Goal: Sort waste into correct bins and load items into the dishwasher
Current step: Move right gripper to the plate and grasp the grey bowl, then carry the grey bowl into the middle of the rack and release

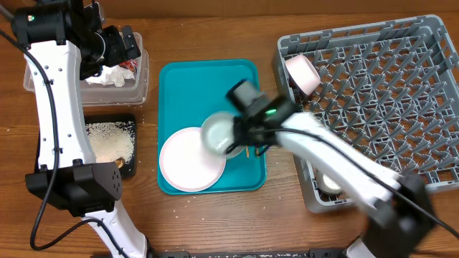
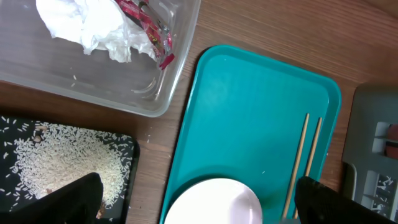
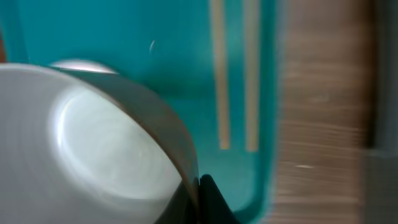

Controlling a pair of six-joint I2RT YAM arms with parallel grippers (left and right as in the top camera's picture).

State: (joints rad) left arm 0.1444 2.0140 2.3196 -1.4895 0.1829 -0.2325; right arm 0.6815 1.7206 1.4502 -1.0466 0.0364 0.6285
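Note:
The pale bowl goes across onto empty dishwasher pegs (image 1: 337, 99) beside the pinkish bowl next, to my right gripper's right in the overhead view. My right gripper then releases the pale bowl.
My right gripper (image 1: 240, 132) is shut on the rim of a pale bowl (image 1: 219, 133) and holds it tilted above the teal tray; the pinch shows in the right wrist view (image 3: 199, 190) on the bowl (image 3: 93, 143). A round white plate (image 1: 190, 159) lies on the tray's front left. The chopsticks (image 2: 305, 158) lie along the tray's right side. My left gripper (image 1: 118, 44) is open and empty over the clear tub (image 1: 140, 89), which holds the tissue (image 2: 93, 25) and the wrapper (image 2: 149, 28). The black tray (image 1: 129, 122) holds rice (image 2: 62, 162).
The grey dish rack (image 1: 373, 93) stands at the right with a pinkish bowl (image 1: 301, 72) at its left edge and a small white cup (image 1: 330, 183) at its front corner. The teal tray (image 1: 208, 86) lies mid-table. A few grains lie on the wood.

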